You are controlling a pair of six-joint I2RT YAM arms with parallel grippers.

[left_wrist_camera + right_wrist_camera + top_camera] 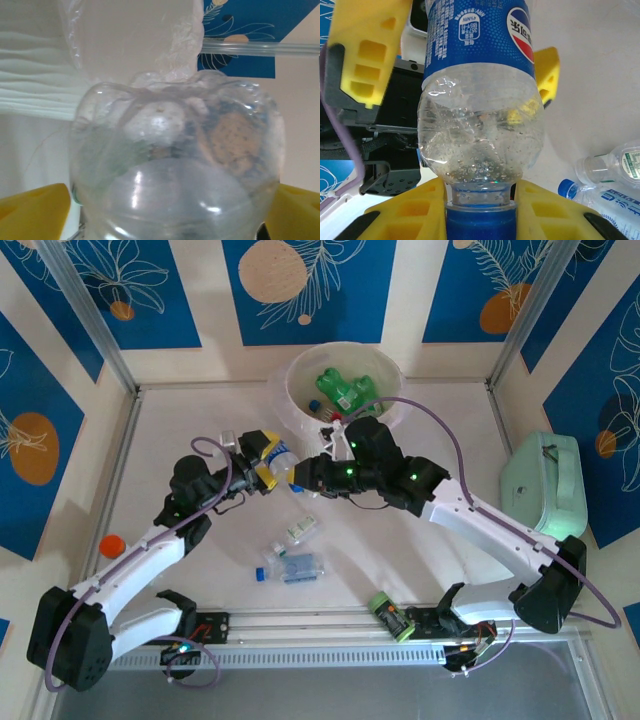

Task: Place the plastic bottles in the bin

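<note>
The right gripper will next swing outward over the bin's opening (338, 389) and let go of the bottle, because the robot's left gripper is standing open.
A clear plastic bottle (283, 458) with a blue Pepsi label and blue cap hangs in the air between both grippers, in front of the bin. My right gripper (303, 475) is shut on its capped neck; in the right wrist view the yellow pads (405, 215) press the neck of the bottle (480, 125) from both sides. My left gripper (268, 460) stands open around the bottle's base (175, 165), its yellow fingers (35, 212) spread wide beside it. The cream-white bin (295, 390) at the back holds green bottles (345, 390).
Two more bottles lie on the table: a small clear one (300, 531) and a blue-labelled one (292, 568), also in the right wrist view (615, 167). A green bottle (392, 615) rests by the front rail. A mint-green case (545, 485) stands right, an orange cap (111, 545) left.
</note>
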